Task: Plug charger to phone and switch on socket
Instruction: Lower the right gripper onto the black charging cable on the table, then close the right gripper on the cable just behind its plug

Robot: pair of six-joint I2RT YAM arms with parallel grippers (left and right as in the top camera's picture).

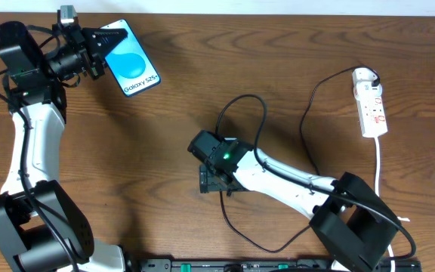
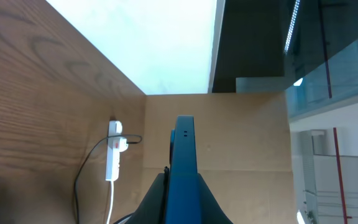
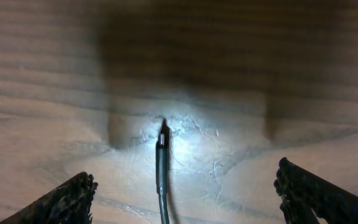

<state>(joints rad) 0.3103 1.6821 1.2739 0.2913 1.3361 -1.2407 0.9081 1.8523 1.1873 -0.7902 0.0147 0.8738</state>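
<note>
My open fingertips are above the plug tip, which lies on the wood, so next I will lower my right gripper onto its black sleeve just behind the metal end [image 3: 161,167].
My left gripper [image 1: 103,51] is shut on the far end of the phone [image 1: 133,66] and holds it at the far left of the table, blue "Galaxy S25+" screen up. In the left wrist view the phone's edge [image 2: 184,155] sticks out between the fingers [image 2: 182,202]. My right gripper [image 1: 211,181] points down at mid-table, open. Its fingers [image 3: 185,196] straddle the charger's small plug tip [image 3: 163,142], which lies on the wood, not touching them. The black charger cable [image 1: 308,121] loops back to its plug in the white socket strip [image 1: 371,106].
The socket strip lies at the far right with its thick white cord [image 1: 378,162] running toward the front edge. It also shows far off in the left wrist view [image 2: 112,155]. Cable loops [image 1: 248,102] lie behind and in front of the right arm.
</note>
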